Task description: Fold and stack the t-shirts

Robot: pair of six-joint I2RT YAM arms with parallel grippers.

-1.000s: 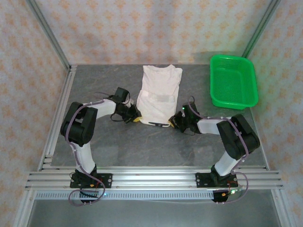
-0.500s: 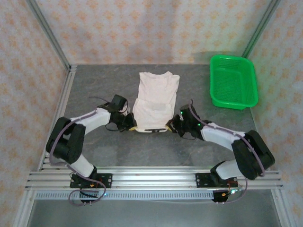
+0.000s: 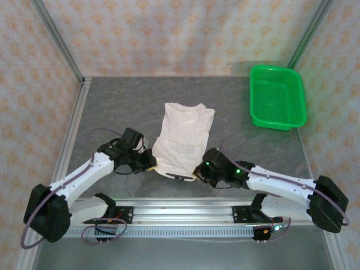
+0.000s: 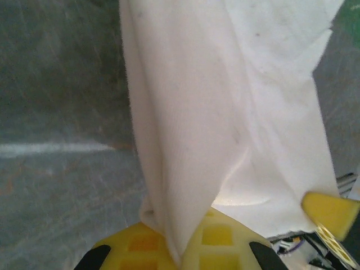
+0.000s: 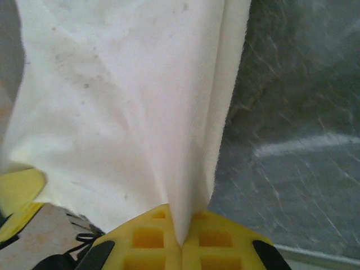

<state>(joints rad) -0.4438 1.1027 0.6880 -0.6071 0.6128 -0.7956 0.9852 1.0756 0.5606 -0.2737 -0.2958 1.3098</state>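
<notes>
My left gripper carries its pinched t-shirt corner up and outward next, then down onto the collar end (image 3: 171,108) to release it, as the t-shirt still lies full length.
An off-white t-shirt (image 3: 183,138), folded into a long narrow strip, lies on the grey table with its collar end far from me. My left gripper (image 3: 152,164) is shut on the strip's near left corner. My right gripper (image 3: 198,171) is shut on its near right corner. The near edge hangs stretched between them, lifted a little off the table. In the left wrist view the t-shirt (image 4: 225,112) is pinched between the yellow fingers (image 4: 216,247). In the right wrist view the t-shirt (image 5: 124,107) runs down into the seam between the yellow fingers (image 5: 149,244).
A green plastic basket (image 3: 277,97) stands at the far right corner of the table (image 3: 112,107). The aluminium rail (image 3: 180,212) with both arm bases runs along the near edge, close behind the grippers. Wallpapered walls close the left, back and right sides.
Both grippers have pulled the t-shirt's near edge toward the front rail, and the whole shirt has slid nearer. Both arms have drawn back toward the rail, elbows bent outward and grippers raised.
</notes>
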